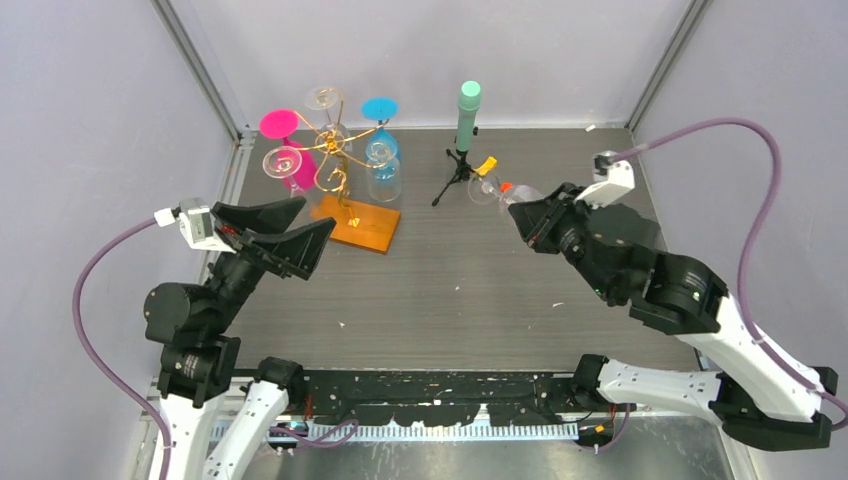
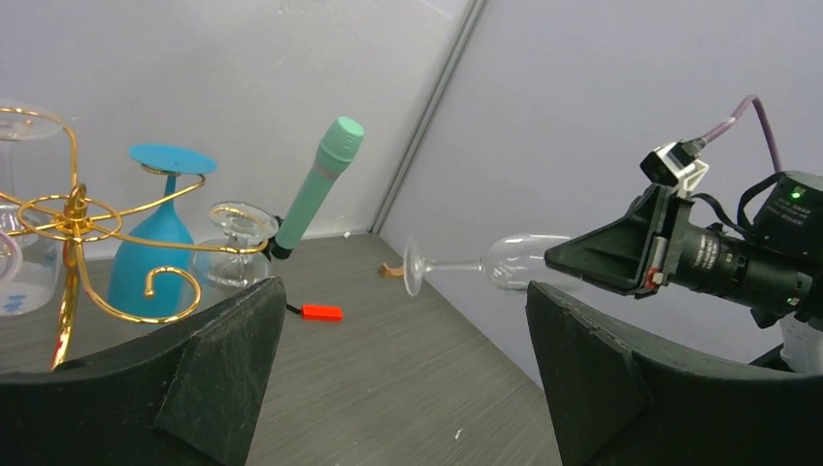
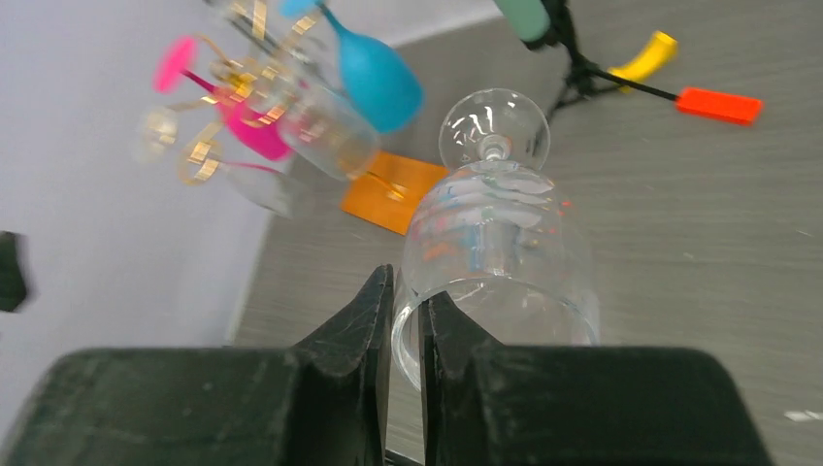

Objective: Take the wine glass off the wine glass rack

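Observation:
The right gripper will tilt to point down next, and then it will lower the foot of the wine glass (image 1: 497, 190) onto the table beside the red piece.
My right gripper (image 3: 408, 286) is shut on the rim wall of a clear wine glass (image 3: 495, 243), one finger inside the bowl and one outside. The wine glass (image 1: 497, 190) hangs on its side above the table, foot pointing away from the gripper (image 1: 527, 222), well to the right of the wine glass rack (image 1: 335, 150). The gold wire rack on its orange-brown base (image 1: 360, 225) still carries a pink glass (image 1: 290, 150), a blue glass (image 1: 381, 140) and clear glasses. My left gripper (image 1: 290, 228) stands open and empty just in front of the rack's base.
A mint-green cylinder (image 1: 468, 115) on a black tripod stands behind the held glass. A small red piece (image 3: 718, 105) and a yellow piece (image 3: 650, 53) lie by the tripod's feet. Grey walls close in at the back and on both sides.

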Controlling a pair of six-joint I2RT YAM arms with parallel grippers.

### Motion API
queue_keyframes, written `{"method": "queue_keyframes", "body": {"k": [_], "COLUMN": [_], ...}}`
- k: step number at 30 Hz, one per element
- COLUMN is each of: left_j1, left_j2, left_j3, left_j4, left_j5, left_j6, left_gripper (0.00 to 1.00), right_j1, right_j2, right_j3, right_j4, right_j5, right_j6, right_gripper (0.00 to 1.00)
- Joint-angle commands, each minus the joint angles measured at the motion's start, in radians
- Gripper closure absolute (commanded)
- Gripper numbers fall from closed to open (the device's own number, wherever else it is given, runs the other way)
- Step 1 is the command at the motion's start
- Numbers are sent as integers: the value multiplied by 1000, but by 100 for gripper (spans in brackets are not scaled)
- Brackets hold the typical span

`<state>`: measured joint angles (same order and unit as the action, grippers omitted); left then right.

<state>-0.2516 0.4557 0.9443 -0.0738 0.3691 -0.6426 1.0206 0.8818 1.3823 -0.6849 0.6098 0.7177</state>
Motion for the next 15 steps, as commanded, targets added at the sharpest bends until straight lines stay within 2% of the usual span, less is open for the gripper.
{"method": "queue_keyframes", "body": {"k": [1,5,6,10,15], "left_j1": [-2,-2,-2,-2,-2], "left_j2": [5,-4,-9,-22,-29], "left_j3": [4,3,3,3,0], "left_j4": [-29,-73,-82,-117,-159], "left_j5": [-10,-22,-28,-42,-68], "left_j6": [37,68,78,115,156], "left_gripper": [3,3,3,3,3], "right_j1": [-1,-52,-77,-318,-499], "right_j2": [94,198,232,326,452], "right_j3": [91,147,151,153,185], "right_j4": [-211,-275,-278,-269,-275], "right_j5": [93,80,22,-186,-266], "right_j6": [2,-58,-67,-123,-222], "right_gripper": [100,100,100,100,100]}}
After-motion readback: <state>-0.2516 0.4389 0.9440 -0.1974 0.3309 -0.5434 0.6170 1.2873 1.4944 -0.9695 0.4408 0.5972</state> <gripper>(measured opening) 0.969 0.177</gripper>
